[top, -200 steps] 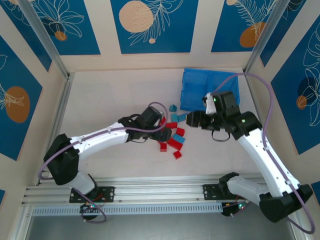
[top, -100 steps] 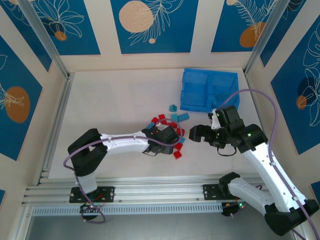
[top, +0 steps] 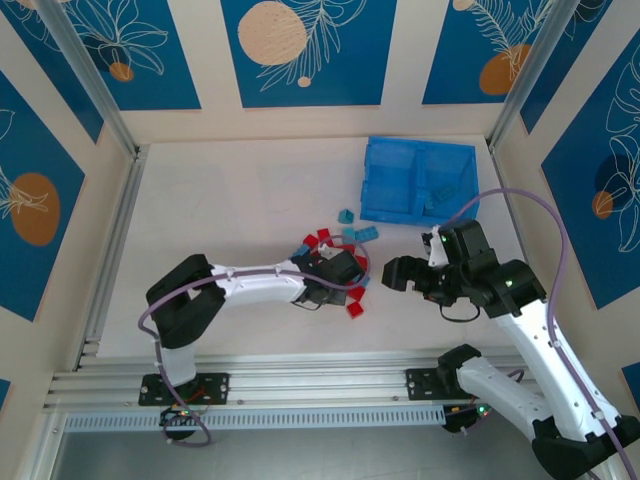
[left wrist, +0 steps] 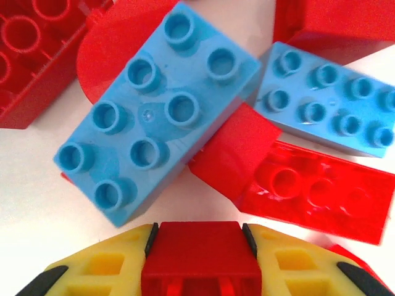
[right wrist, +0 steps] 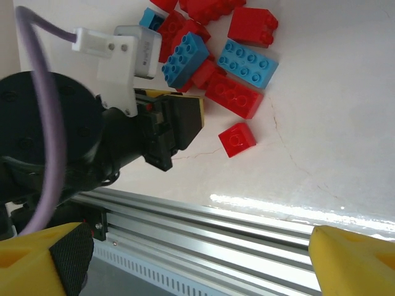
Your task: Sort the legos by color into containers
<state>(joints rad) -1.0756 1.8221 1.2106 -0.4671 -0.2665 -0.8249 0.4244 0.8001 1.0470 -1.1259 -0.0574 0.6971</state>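
Observation:
The other section of the blue bin holds light blue legos, so next my left gripper should go up and swing outward over the blue bin's empty section (top: 392, 186) to let go of the small red lego.
My left gripper (left wrist: 199, 242) is shut on a small red lego (left wrist: 199, 265), held between its yellow fingers (left wrist: 99, 271) low over the pile. Just ahead of it lie a light blue eight-stud lego (left wrist: 154, 111), a second light blue one (left wrist: 327, 105) and a flat red one (left wrist: 308, 191). From above, the left gripper (top: 338, 272) sits in the pile of red and light blue legos (top: 335, 240). My right gripper (top: 393, 272) hangs open to the pile's right, its fingertips wide apart (right wrist: 197, 259). The blue bin (top: 385, 170) stands behind, with light blue legos (top: 440, 195) in its right compartment.
One loose red lego (right wrist: 237, 139) lies apart from the pile, towards the front. The aluminium rail (top: 320, 385) runs along the table's near edge. Side walls close in the table left and right. The left arm (top: 250, 285) stretches low across the table's front left.
The left arm came down and its gripper settled at the near side of the pile. The right gripper drew away from the bin towards the front.

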